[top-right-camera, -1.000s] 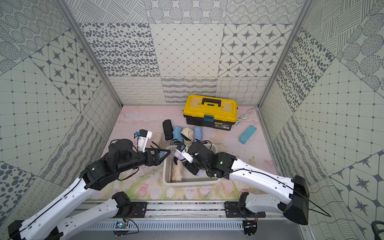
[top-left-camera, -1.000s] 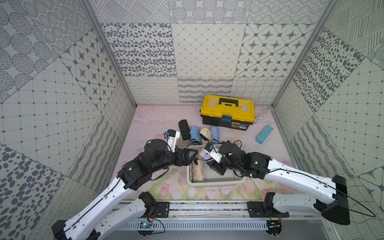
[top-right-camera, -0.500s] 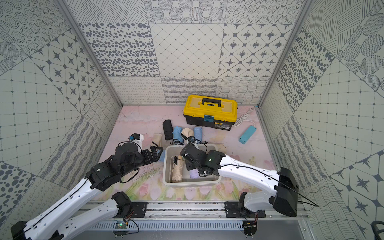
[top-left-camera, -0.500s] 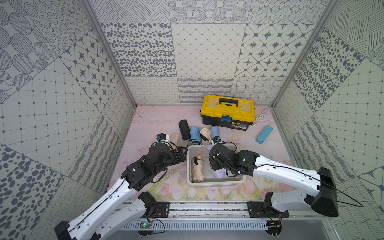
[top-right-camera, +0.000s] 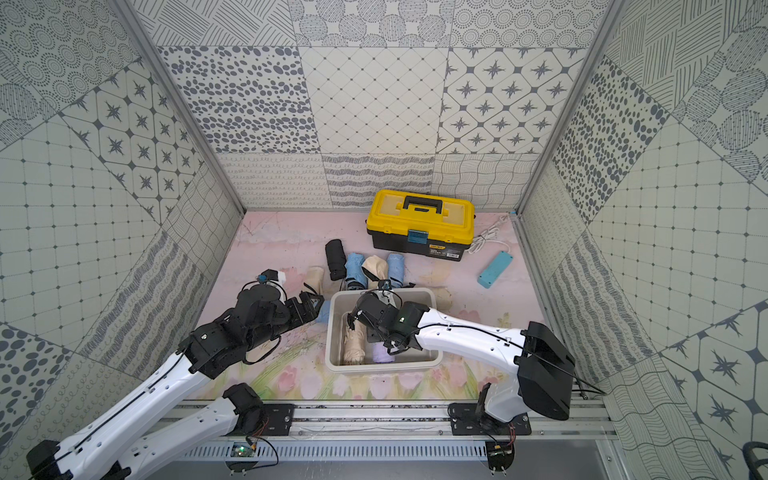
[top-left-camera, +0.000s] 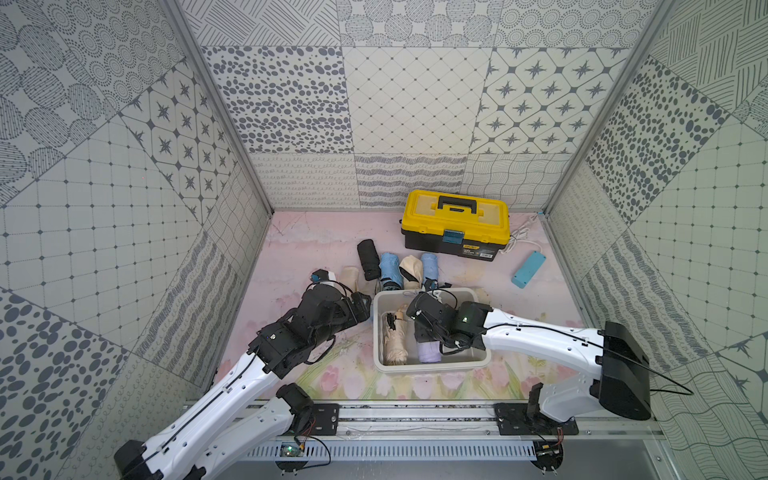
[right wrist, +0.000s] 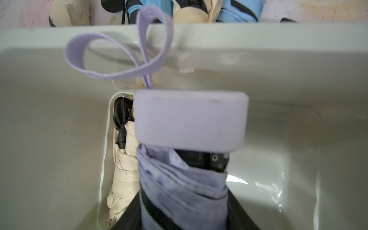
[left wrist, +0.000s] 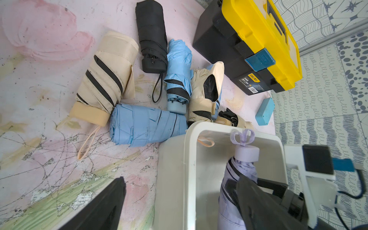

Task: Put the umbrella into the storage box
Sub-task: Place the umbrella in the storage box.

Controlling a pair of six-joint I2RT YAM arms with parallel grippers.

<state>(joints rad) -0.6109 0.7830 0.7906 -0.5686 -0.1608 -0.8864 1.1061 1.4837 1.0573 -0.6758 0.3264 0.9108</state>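
My right gripper moves down and shifts toward the beige umbrella (top-left-camera: 395, 345) next. It then releases the lilac umbrella beside it on the box's bottom, because that part of the bottom lies bare.
The white storage box (top-left-camera: 432, 368) (top-right-camera: 330, 332) stands at the front middle of the floor. My right gripper (top-left-camera: 426, 338) (top-right-camera: 376, 336) (right wrist: 183, 215) reaches down into it, shut on a folded lilac umbrella (top-left-camera: 428, 353) (top-right-camera: 382, 354) (left wrist: 241, 173) (right wrist: 183, 187) whose handle points to the box's far wall. A beige umbrella (top-left-camera: 395, 345) (right wrist: 123, 175) lies in the box beside it. My left gripper (top-left-camera: 365, 305) (top-right-camera: 311, 305) (left wrist: 180, 183) is open and empty at the box's left far corner. One of its fingers is over the floor, the other over the box.
Several folded umbrellas, black (top-left-camera: 368, 259), blue (top-left-camera: 390, 270) and beige (left wrist: 107, 75), lie on the floor just behind the box; a blue one (left wrist: 147, 125) rests against its corner. A yellow-lidded toolbox (top-left-camera: 455, 216), a white cable (top-left-camera: 519, 239) and a small blue box (top-left-camera: 528, 269) are at the back right.
The right gripper has carried the lilac umbrella down into the box. The left gripper has drawn back to the left of the box and lowered.
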